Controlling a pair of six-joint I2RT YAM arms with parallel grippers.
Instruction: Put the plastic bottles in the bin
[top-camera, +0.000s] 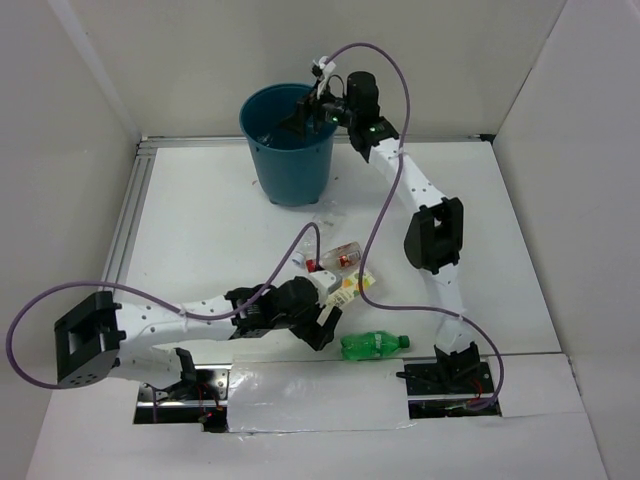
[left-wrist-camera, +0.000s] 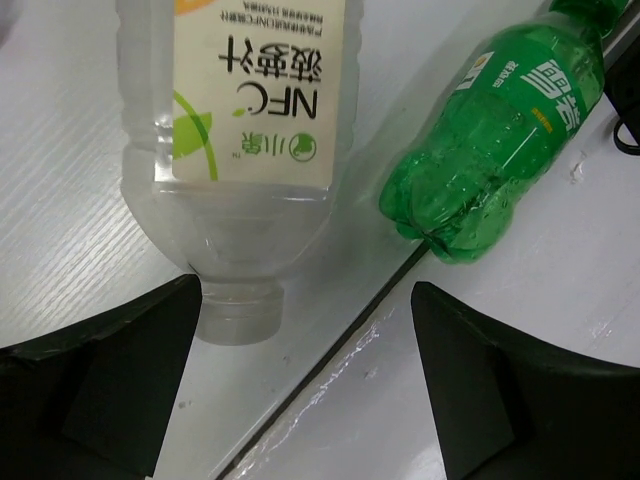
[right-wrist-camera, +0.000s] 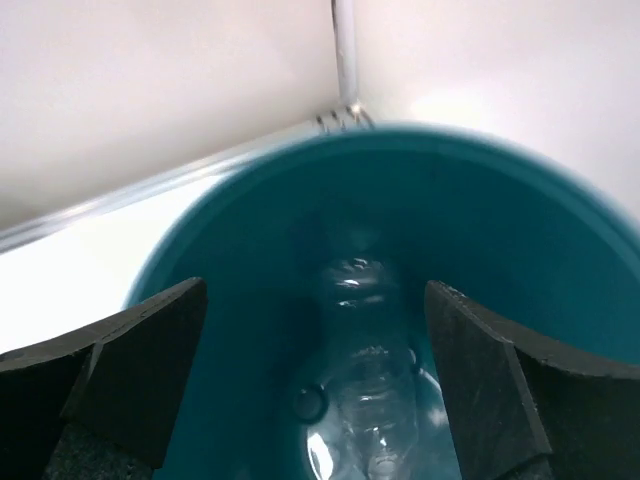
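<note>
The narrow end points in between the left gripper's open fingers, so next the robot will lower its left gripper onto the clear neck (left-wrist-camera: 240, 310) of the yellow-and-orange-labelled bottle and close there.
The teal bin (top-camera: 290, 150) stands at the back of the table. My right gripper (top-camera: 312, 112) hangs open and empty over its mouth. In the right wrist view, clear bottles (right-wrist-camera: 365, 400) lie inside the bin (right-wrist-camera: 540, 250), between my open fingers (right-wrist-camera: 315, 385). My left gripper (top-camera: 325, 318) is open low over the table. The yellow-and-orange-labelled bottle (top-camera: 350, 288) lies just beyond it, its clear neck (left-wrist-camera: 240, 310) beside the left finger. The green bottle (top-camera: 373, 345) lies to the right, also in the left wrist view (left-wrist-camera: 500, 130). A red-capped clear bottle (top-camera: 338, 257) lies farther back.
Another clear bottle (top-camera: 324, 218) lies in front of the bin. White enclosure walls close in the table, with an aluminium rail (top-camera: 130, 220) along the left side. A taped seam (left-wrist-camera: 330, 330) runs along the near edge. Purple cables (top-camera: 385, 215) loop over both arms.
</note>
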